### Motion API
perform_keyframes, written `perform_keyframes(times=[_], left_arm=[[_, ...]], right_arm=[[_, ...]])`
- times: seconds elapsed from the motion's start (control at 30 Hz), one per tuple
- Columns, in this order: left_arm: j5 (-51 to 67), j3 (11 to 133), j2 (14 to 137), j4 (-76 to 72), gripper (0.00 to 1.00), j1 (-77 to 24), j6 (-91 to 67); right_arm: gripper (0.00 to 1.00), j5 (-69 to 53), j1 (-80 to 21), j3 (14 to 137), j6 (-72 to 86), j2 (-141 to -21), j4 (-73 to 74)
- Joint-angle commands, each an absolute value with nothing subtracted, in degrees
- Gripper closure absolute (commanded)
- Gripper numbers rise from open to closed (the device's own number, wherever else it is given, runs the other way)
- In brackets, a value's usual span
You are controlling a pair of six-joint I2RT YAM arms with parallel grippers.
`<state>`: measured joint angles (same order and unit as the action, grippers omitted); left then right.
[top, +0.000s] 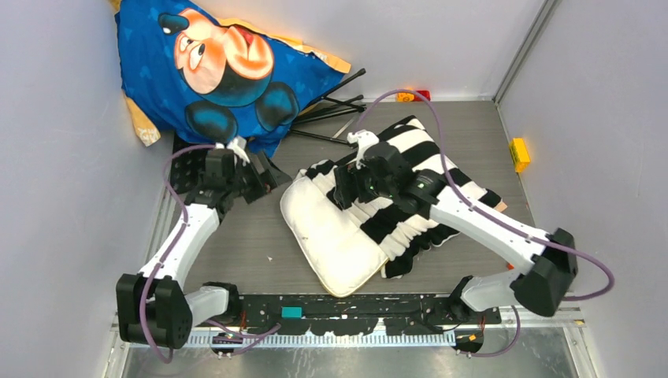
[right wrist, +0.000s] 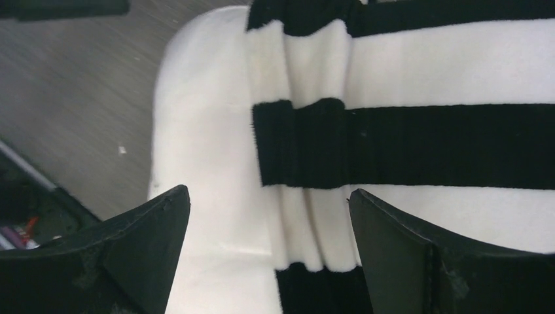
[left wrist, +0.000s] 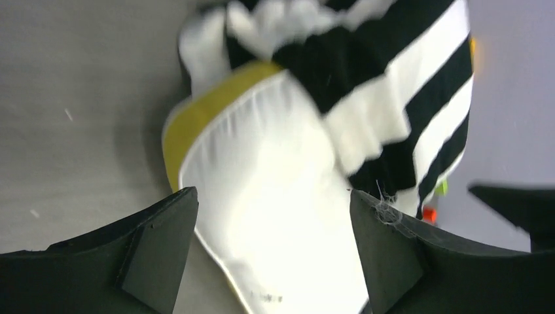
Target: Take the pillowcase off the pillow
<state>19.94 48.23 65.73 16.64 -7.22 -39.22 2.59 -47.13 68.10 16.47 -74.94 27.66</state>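
I should lower the open fingers of my right gripper around the folded black edge of the pillowcase below it, because the bunched folds there give me cloth to pinch.
The white pillow lies mid-table, its near-left half bare. The black-and-cream striped pillowcase is bunched up over its far-right half. My right gripper hovers open over the bunched case edge; in the right wrist view the pillowcase and bare pillow lie between its spread fingers. My left gripper is open and empty, left of the pillow. In the left wrist view the pillow with its yellow edge and the pillowcase show beyond the fingers.
A blue Mickey Mouse cushion leans in the far-left corner. Black rods lie behind the pillow. A yellow block sits on the right wall ledge, and a small orange-red item lies at the back.
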Motion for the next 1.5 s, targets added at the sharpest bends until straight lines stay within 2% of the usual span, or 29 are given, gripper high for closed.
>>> perform_keyframes(times=[0.0, 0.17, 0.2, 0.23, 0.43, 0.57, 0.67, 0.8, 0.83, 0.9, 0.97, 1.0, 1.13, 1.17, 1.27, 1.47], left_arm=[[32.86, 42.91, 62.61, 17.34, 0.13, -8.71, -43.5], [30.31, 39.53, 58.19, 21.3, 0.1, -13.36, -44.62], [28.34, 38.88, 57.67, 22.56, 0.03, -14.44, -45.6], [26.28, 38.25, 57.02, 23.57, 0.01, -15.84, -47.18], [20.36, 28.27, 54.99, 11.93, 0.0, -24.65, -59.14], [20.79, 26.3, 58.0, 5.52, 0.0, -27.29, -62.04], [19.34, 24.88, 59.81, -0.6, 0.0, -28.81, -62.41], [20.59, 24.48, 64.76, -9.6, 0.0, -29.17, -63.91], [20.53, 24.73, 65.72, -10.48, 0.01, -29.18, -63.91], [19.48, 24.85, 67.18, -12.0, 0.05, -29.18, -63.86], [18.9, 24.7, 68.28, -14.0, 0.17, -29.14, -63.34], [19.06, 24.76, 68.7, -14.66, 0.28, -28.98, -62.98], [20.83, 25.19, 69.24, -14.97, 0.89, -26.68, -62.03], [21.54, 25.3, 68.95, -14.23, 0.98, -25.22, -61.76], [25.28, 25.94, 66.46, -10.32, 1.0, -18.76, -59.42], [24.39, 33.75, 57.49, 12.31, 1.0, -7.18, -46.11]], right_arm=[[0.04, 9.65, -46.89, 70.64, 11.05, -80.52, 28.81], [0.04, 8.8, -46.51, 71.79, 11.33, -87.33, 26.5], [0.04, 8.8, -46.36, 72.11, 11.89, -88.55, 26.18], [0.05, 8.8, -46.28, 72.54, 12.6, -89.57, 25.97], [0.23, 7.15, -46.14, 73.04, 15.08, -92.56, 24.54], [0.45, 7.51, -45.95, 72.02, 15.95, -91.7, 23.65], [0.72, 7.27, -45.85, 70.32, 17.18, -89.85, 22.3], [0.97, 6.86, -45.92, 68.71, 18.39, -88.18, 20.93], [0.99, 7.04, -45.88, 68.61, 18.48, -88.04, 20.92], [1.0, 7.88, -45.88, 68.39, 18.53, -87.5, 21.04], [1.0, 9.4, -45.65, 68.0, 18.61, -86.15, 21.27], [1.0, 10.3, -45.35, 67.66, 18.75, -85.34, 21.29], [1.0, 12.72, -42.34, 65.73, 19.75, -81.82, 21.18], [1.0, 13.01, -41.17, 65.28, 19.92, -81.22, 21.23], [1.0, 13.02, -36.75, 64.92, 19.07, -79.43, 22.22], [1.0, 9.55, -25.8, 68.68, 17.8, -78.11, 24.66]])
